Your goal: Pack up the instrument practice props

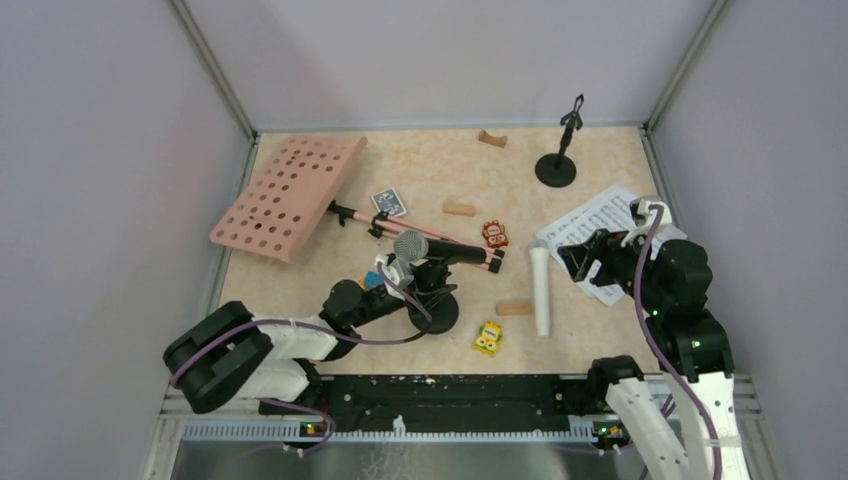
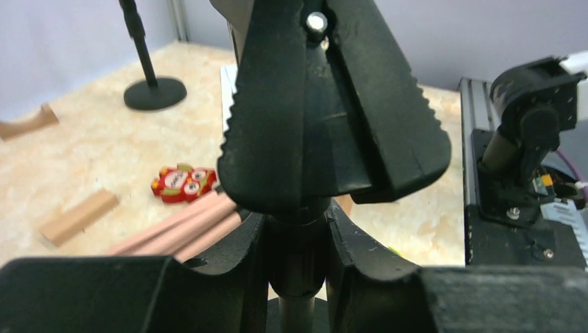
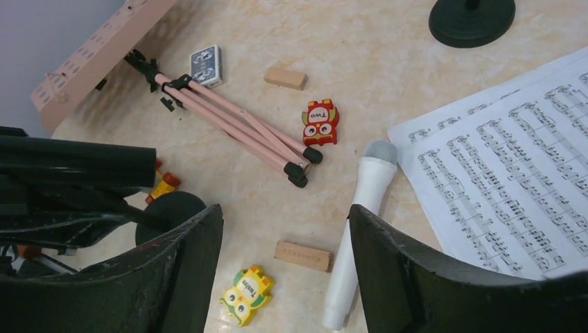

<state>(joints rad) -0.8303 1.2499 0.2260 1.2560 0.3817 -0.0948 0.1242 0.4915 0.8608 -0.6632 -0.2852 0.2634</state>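
Observation:
Next, my left gripper shifts the mic holder to the right in the top view, onto bare tabletop by the yellow toy [image 1: 471, 303], and frees the holder's stem, as that spot is clear.
The pink perforated music desk [image 1: 290, 195] leans against the wall at the back left, its pink tripod legs [image 1: 420, 232] folded beside it. The dark microphone [image 1: 440, 250] rests in a black round-based mic holder [image 1: 440, 312]. My left gripper [image 1: 418, 285] is shut on that holder's stem [image 2: 298, 284], below its clip [image 2: 326, 104]. The white microphone [image 1: 540, 290] lies on the table, beside the sheet-music pages [image 1: 600, 225]. My right gripper [image 1: 575, 258] is open and empty above the white microphone [image 3: 360, 222] and the pages [image 3: 513, 187]. The second mic holder [image 1: 557, 165] stands empty at the back.
A red toy [image 1: 494, 234], a yellow toy [image 1: 488, 338] and a small toy car [image 1: 374, 280] lie about. Wooden blocks [image 1: 513, 307] [image 1: 458, 208] [image 1: 491, 138] and a blue card box [image 1: 389, 203] sit mid-table. Walls enclose three sides.

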